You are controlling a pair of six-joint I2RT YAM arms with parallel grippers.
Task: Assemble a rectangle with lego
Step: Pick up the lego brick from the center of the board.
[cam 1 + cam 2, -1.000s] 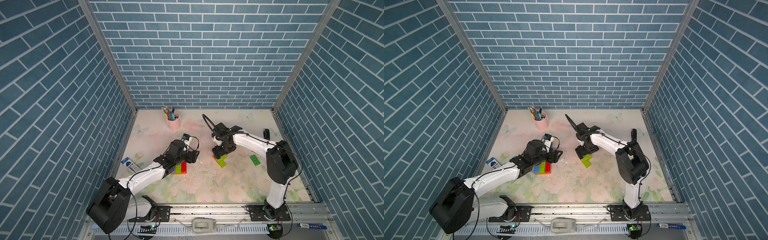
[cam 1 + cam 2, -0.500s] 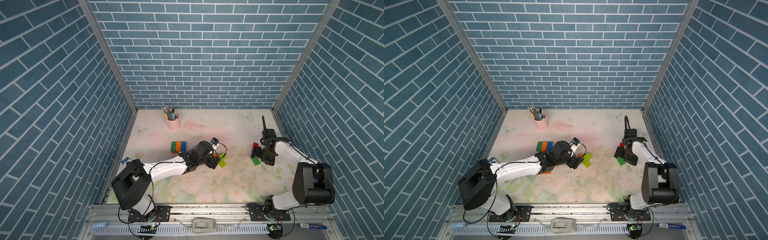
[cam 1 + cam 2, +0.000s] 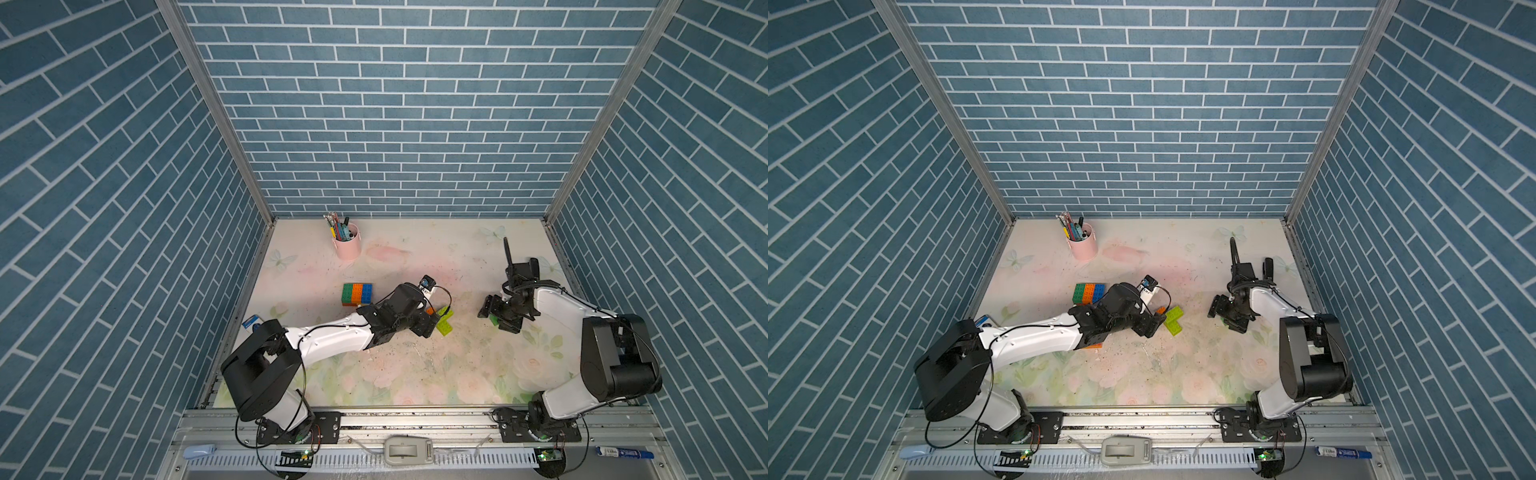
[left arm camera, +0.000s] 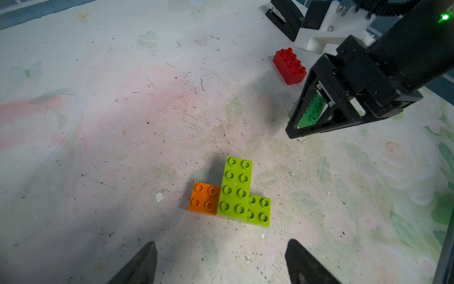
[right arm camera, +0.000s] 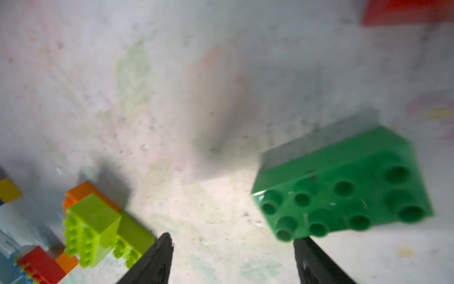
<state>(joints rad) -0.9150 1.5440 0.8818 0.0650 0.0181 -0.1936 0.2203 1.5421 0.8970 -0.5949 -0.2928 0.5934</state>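
Observation:
I will next turn my right gripper and shift it over the dark green brick (image 3: 494,321) (image 5: 341,184) to close on the brick's short ends. The brick lies slanted against just one finger.
A lego cluster lies mid-table: a lime brick (image 4: 235,189) sits across an orange brick (image 4: 205,199) and a second lime brick (image 4: 259,210); it shows in both top views (image 3: 444,326) (image 3: 1174,320). My left gripper (image 4: 222,255) (image 3: 434,324) is open just short of it, nothing between the fingers. A dark green brick (image 5: 344,184) (image 3: 493,319) lies on the mat against one fingertip of my open right gripper (image 5: 232,239) (image 3: 1226,318). A red brick (image 4: 290,66) lies beside it. A joined green, orange and blue block (image 3: 357,293) stands further back left.
A pink pen cup (image 3: 347,245) stands at the back left. A small blue and white box (image 3: 251,322) lies at the left edge. More red, orange and yellow bricks (image 5: 39,265) show blurred by the left arm. Blue brick walls close in three sides.
My left gripper went from the coloured block to the lime cluster. My right gripper left that cluster and moved right to the dark green brick. The coloured block further back now shows, no longer hidden by my left arm.

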